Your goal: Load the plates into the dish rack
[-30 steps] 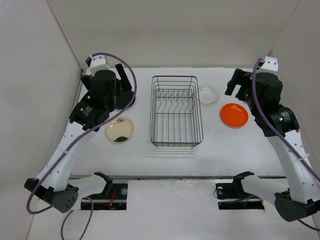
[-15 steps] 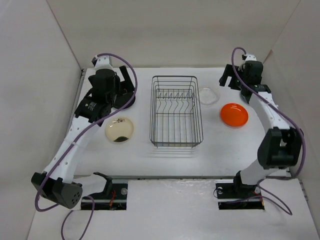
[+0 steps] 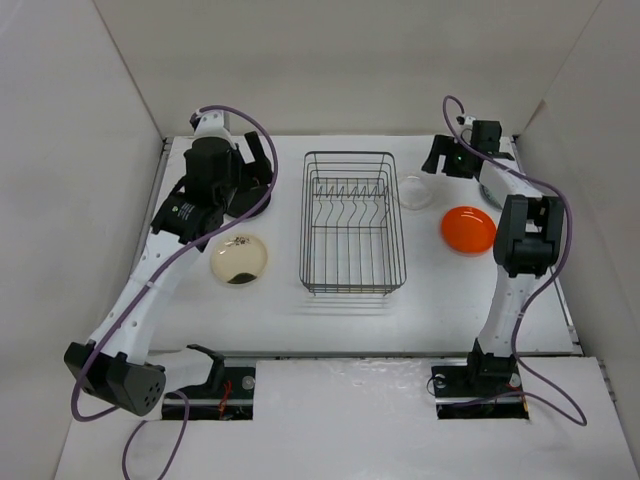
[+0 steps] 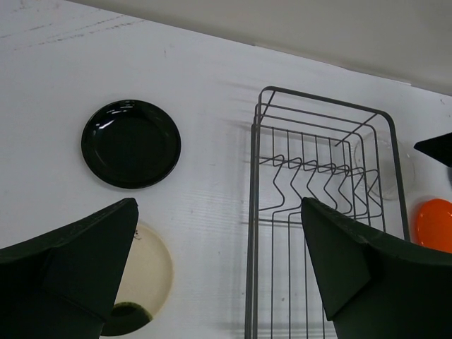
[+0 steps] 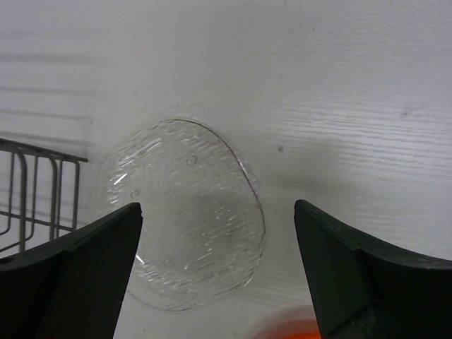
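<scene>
My right gripper should come down open next onto the clear glass plate's rim [image 3: 431, 190] facing away from the rack [image 3: 304, 226], because the opposite side is close to the wires.
The dish rack [image 3: 304, 226] stands mid-table with no plates in it. The clear glass plate [image 3: 417, 191] lies right of its far end, and the orange plate [image 3: 468, 229] further right. The cream-tan plate [image 3: 238, 259] lies left of the rack. The black plate [image 4: 131, 143] lies behind it, mostly under my left arm in the top view. My left gripper [image 4: 219, 212] is open and empty, high above the table between the cream plate [image 4: 145, 272] and the rack [image 4: 253, 233]. My right gripper [image 5: 217, 208] is open and empty above the clear plate [image 5: 185, 222].
White walls close in the table at the back and both sides. A grey round shape [image 3: 488, 190], perhaps the teal-grey plate, is mostly hidden behind my right arm. The orange plate's edge [image 5: 289, 332] and a rack corner [image 5: 53, 191] show in the right wrist view.
My right arm has stretched to the back and left, bringing its open gripper over the clear plate. My left gripper has shifted slightly to the right and down.
</scene>
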Controlling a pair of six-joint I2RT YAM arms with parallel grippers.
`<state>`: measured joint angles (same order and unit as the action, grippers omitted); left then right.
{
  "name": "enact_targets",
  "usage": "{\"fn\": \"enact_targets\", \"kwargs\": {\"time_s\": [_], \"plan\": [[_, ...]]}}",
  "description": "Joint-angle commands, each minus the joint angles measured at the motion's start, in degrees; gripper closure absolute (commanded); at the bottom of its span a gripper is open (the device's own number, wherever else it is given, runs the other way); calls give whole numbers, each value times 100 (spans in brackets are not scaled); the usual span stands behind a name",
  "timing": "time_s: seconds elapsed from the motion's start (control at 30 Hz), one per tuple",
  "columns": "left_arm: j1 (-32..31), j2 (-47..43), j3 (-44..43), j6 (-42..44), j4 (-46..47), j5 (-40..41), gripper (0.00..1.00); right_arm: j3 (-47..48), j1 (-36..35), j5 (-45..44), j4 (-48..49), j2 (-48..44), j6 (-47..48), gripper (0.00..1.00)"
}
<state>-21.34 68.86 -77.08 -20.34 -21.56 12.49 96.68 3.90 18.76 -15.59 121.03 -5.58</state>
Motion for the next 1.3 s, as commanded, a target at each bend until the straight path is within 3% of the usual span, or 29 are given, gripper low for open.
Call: {"fn": "enact_targets", "kwargs": {"time_s": [0.0, 0.37, 0.7, 0.87, 0.93, 1.0, 1.03, 1.1, 1.13, 1.2, 1.27], "plan": [[25, -83, 105, 65, 328, -141, 0, 491, 93, 119, -224, 174, 294, 7], [25, -83, 105, 65, 328, -212, 0, 703, 199, 909, -805, 631, 585, 13], [25, -83, 53, 65, 328, -212, 0, 650, 199, 699, -928, 799, 507, 19], [25, -83, 53, 65, 275, -212, 0, 755, 199, 699, -997, 922, 383, 40], [25, -83, 53, 65, 275, -212, 0, 755, 199, 532, -998, 975, 269, 52], [25, -83, 53, 65, 275, -212, 0, 808, 137, 401, -1076, 1027, 268, 54], [25, -83, 53, 65, 275, -212, 0, 808, 137, 348, -1077, 1028, 207, 67], [25, -83, 53, 65, 275, -212, 0, 808, 137, 233, -1139, 1028, 154, 73], [25, -83, 53, 65, 275, -212, 0, 869, 137, 137, -1139, 1028, 102, 86], [25, -83, 53, 65, 275, -212, 0, 870, 137, -126, -1208, 1028, -65, 100], [25, -83, 53, 65, 275, -212, 0, 992, 137, -241, -1262, 1028, -206, 100]]}}
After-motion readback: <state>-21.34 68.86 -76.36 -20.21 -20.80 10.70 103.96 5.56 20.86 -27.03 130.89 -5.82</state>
